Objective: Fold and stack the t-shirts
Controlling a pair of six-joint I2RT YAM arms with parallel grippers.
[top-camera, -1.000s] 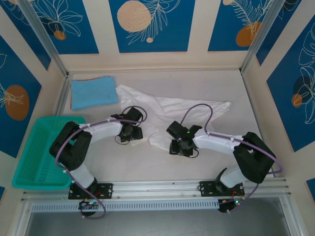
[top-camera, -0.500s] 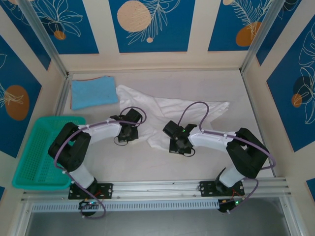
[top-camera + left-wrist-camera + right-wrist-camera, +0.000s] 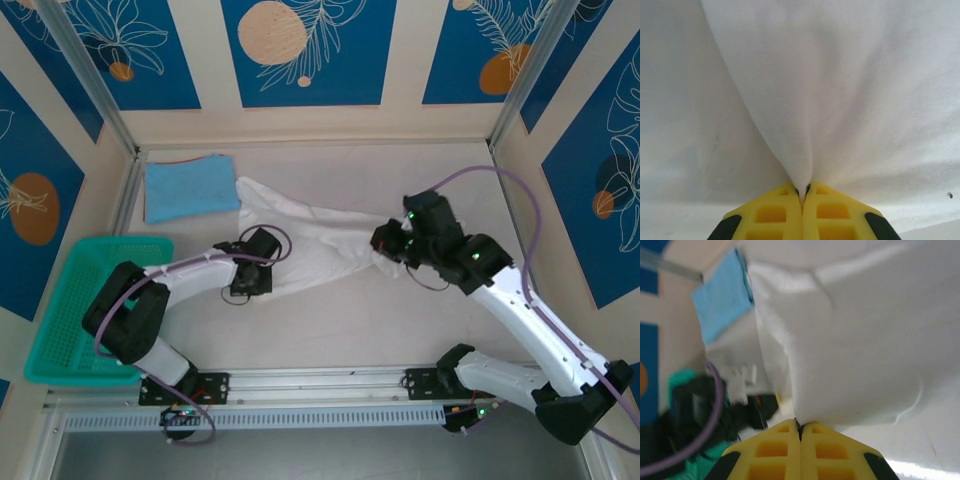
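My right gripper will carry the shirt's end outward over bare tabletop by the back wall (image 3: 398, 168), spreading the narrow piece of cloth, and release.
The white t-shirt (image 3: 315, 235) is stretched in a long band across the middle of the table. At its left end my left gripper (image 3: 256, 276) is shut on the cloth, which rises taut from the yellow fingertips (image 3: 785, 210) as white cloth (image 3: 840, 90). My right gripper (image 3: 389, 240) is lifted at the right end and is shut on the shirt's other end (image 3: 860, 355), the fabric pinched at the yellow fingertips (image 3: 815, 450). The light-blue t-shirt (image 3: 190, 186) lies folded flat at the back left, also seen as the blue shirt (image 3: 722, 297).
A teal mesh basket (image 3: 85, 310) sits at the left edge of the table. Patterned blue walls and metal posts close in the back and sides. A rail (image 3: 330, 385) runs along the near edge.
The right arm has swung up and to the right, pulling the white shirt out into a narrow stretched band. The left gripper slid slightly left and nearer, still holding the cloth.
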